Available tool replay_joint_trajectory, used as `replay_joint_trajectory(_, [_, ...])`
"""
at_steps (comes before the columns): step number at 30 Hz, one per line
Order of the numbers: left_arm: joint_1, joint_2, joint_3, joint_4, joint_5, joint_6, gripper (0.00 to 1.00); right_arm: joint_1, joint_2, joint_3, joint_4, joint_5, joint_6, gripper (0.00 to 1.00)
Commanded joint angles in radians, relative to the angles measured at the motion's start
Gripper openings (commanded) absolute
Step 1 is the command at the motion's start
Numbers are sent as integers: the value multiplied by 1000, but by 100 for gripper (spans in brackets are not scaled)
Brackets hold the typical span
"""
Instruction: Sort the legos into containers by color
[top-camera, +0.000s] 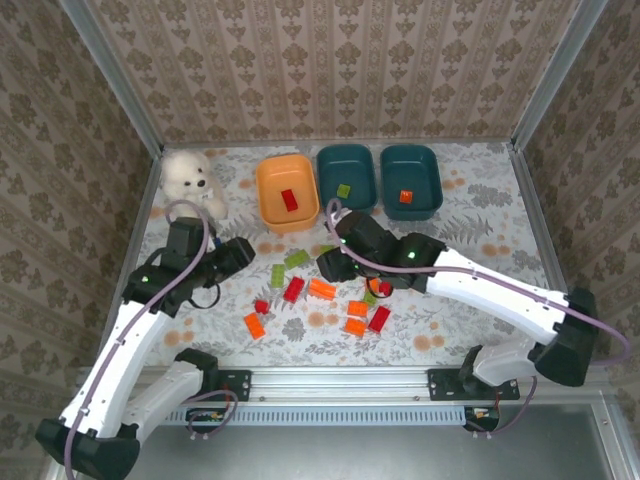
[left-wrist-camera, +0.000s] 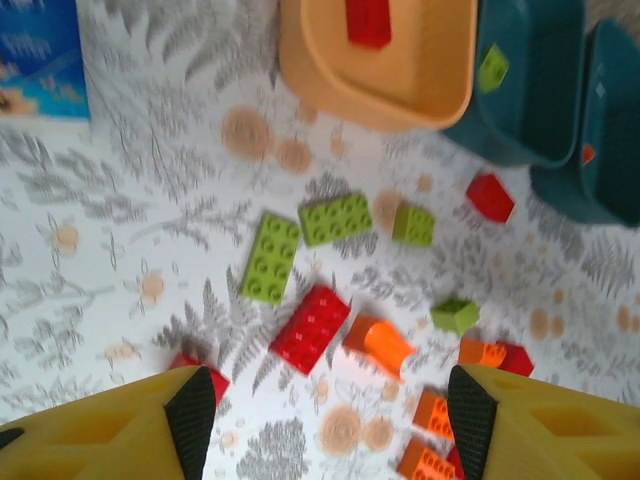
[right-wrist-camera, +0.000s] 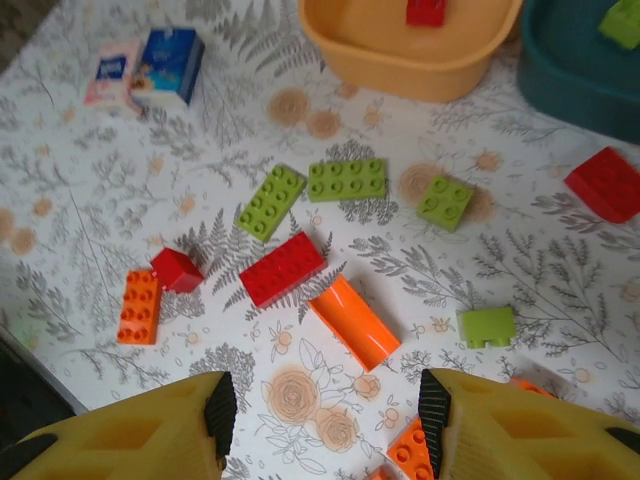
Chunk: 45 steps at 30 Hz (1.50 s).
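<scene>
The small red brick is apart from the pile. My left gripper will move back and down to it to grab the brick's sides.
Loose legos lie mid-table: a red brick (top-camera: 293, 289), an orange brick (top-camera: 322, 290), lime green bricks (top-camera: 297, 258) and several more. The orange container (top-camera: 268, 190) holds one red brick (top-camera: 290, 198). The middle teal container (top-camera: 325, 175) holds a green brick (top-camera: 343, 190), and the right teal container (top-camera: 432, 180) an orange one (top-camera: 405, 196). My left gripper (top-camera: 235, 255) (left-wrist-camera: 330, 420) hovers open left of the pile, empty, above the red brick (left-wrist-camera: 310, 328). My right gripper (top-camera: 335, 262) (right-wrist-camera: 328, 410) hangs open and empty over the pile, just short of the smooth-sided orange brick (right-wrist-camera: 353, 322).
A white plush toy (top-camera: 190, 178) sits at the back left. Blue-and-white packets (right-wrist-camera: 165, 65) lie left of the orange container. Patterned walls enclose the table on three sides, and a metal rail (top-camera: 340, 385) runs along the near edge.
</scene>
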Motion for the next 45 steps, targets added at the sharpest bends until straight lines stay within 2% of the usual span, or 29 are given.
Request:
replay_joint_trajectory(1, [-44, 41, -38, -20, 37, -66, 63, -2, -70, -41, -27, 45, 40, 54])
replay_joint_trajectory(2, [-45, 57, -41, -18, 28, -60, 62, -1, -86, -49, -35, 49, 47, 54])
replay_joint_trajectory(3, [-97, 81, -41, -23, 10, -38, 62, -2, -109, -60, -40, 49, 54, 54])
replay_joint_trajectory(5, [-134, 122, -34, -62, -34, -8, 62, -3, -145, -78, -48, 50, 63, 54])
replay_joint_trajectory(12, [-199, 226, -58, -128, -73, 27, 65, -4, -235, -128, -67, 14, 82, 55])
replay_joint_trajectory(17, [-258, 309, -50, -128, -116, 113, 66, -7, -291, -173, -59, -20, 109, 56])
replay_joint_trajectory(23, [-264, 399, -78, -109, -114, 132, 73, -23, -313, -184, -68, -26, 114, 56])
replay_joint_trajectory(33, [-265, 531, -113, -48, -163, 288, 71, -39, -308, -195, -69, -44, 117, 57])
replay_joint_trajectory(39, [-257, 602, -128, 49, -132, 293, 66, -50, -298, -187, -67, -60, 113, 57])
replay_joint_trajectory(45, [-257, 678, -88, 39, -178, 312, 57, -58, -294, -184, -65, -69, 116, 57])
